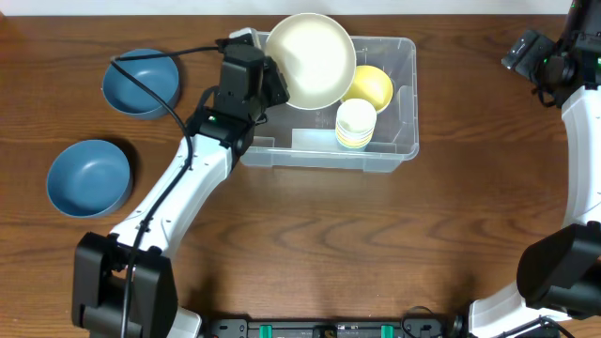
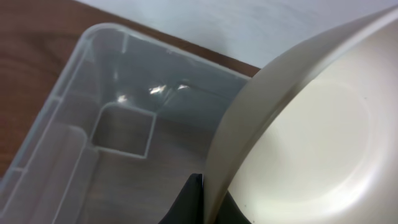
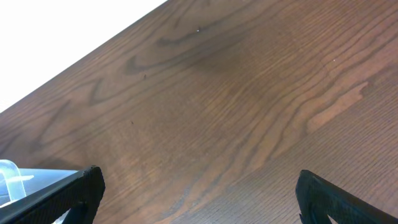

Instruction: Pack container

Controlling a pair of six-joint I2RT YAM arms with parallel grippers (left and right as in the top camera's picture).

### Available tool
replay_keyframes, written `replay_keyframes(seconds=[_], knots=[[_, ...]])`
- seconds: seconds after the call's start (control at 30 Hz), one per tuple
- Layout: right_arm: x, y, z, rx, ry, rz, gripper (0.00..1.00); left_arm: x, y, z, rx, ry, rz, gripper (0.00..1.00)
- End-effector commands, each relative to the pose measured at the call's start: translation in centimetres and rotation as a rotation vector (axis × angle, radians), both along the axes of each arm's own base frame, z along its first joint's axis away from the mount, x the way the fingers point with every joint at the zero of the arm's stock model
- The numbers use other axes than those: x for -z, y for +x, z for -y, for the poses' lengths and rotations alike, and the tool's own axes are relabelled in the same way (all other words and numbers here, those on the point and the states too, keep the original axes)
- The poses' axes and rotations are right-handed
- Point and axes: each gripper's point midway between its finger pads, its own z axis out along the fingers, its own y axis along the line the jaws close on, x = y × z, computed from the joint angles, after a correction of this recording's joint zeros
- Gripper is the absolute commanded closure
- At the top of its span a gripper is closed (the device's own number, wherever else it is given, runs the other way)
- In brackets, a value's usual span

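Note:
My left gripper is above the bare bottom of the container. Next it should lower the cream bowl onto that bottom, beside the yellow bowl [image 1: 374, 84], and let go of the cream bowl's rim there.
The clear plastic container [image 1: 394, 150] stands at the back middle of the table. It holds a yellow bowl [image 1: 374, 84] and a stack of pale cups [image 1: 355, 125]. My left gripper [image 1: 274, 83] is shut on the rim of a large cream bowl [image 1: 315, 58] and holds it tilted over the container's left part. In the left wrist view the cream bowl [image 2: 311, 137] fills the right side, pinched between the fingers [image 2: 208, 199], with the bare container floor [image 2: 124, 130] below. My right gripper [image 3: 196, 193] is open and empty over bare wood at the far right.
Two blue bowls lie on the left of the table, one at the back [image 1: 141, 81] and one nearer [image 1: 88, 176]. A corner of the container [image 3: 12, 171] shows at the left edge of the right wrist view.

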Motion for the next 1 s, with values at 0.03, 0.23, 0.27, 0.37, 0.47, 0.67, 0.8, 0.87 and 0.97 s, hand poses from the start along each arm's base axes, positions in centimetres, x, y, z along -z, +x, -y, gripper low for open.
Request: replay_keyframes(seconds=[0.03,0.23,0.27,0.37,0.47,0.67,0.8,0.87,0.97], knots=[[-1.1,-0.1,0.3,0.014,-0.006,0.027,0.01,1.8,0.8,-1.5,-0.130,-0.004,-0.040,0.94],[-1.1,-0.1,0.3,0.013,-0.005,0.027,0.01,4.9,0.6,-1.6,-0.133,0.032,-0.118,0.94],[-1.1,-0.1,0.3,0.013,-0.005,0.027,0.01,5.2,0.6,-1.6,-0.133,0.036,-0.125,0.94],[-1.1,-0.1,0.3,0.013,-0.005,0.027,0.01,6.2,0.6,-1.6,-0.133,0.046,-0.147,0.94],[-1.1,-0.1,0.3,0.013,-0.005,0.027,0.01,7.1,0.6,-1.6,-0.133,0.054,-0.165,0.94],[-1.1,-0.1,0.3,0.013,-0.005,0.027,0.01,9.0,0.6,-1.6,-0.133,0.069,-0.202,0.94],[-1.1,-0.1,0.3,0.013,-0.005,0.027,0.01,10.2,0.2,-1.8,-0.146,0.070,-0.241,0.94],[-1.1,-0.1,0.3,0.013,-0.005,0.027,0.01,10.6,-0.1,-1.9,-0.158,0.065,-0.263,0.94],[-1.1,-0.1,0.3,0.014,-0.005,0.027,0.01,10.6,-0.2,-1.9,-0.157,0.066,-0.266,0.94]])
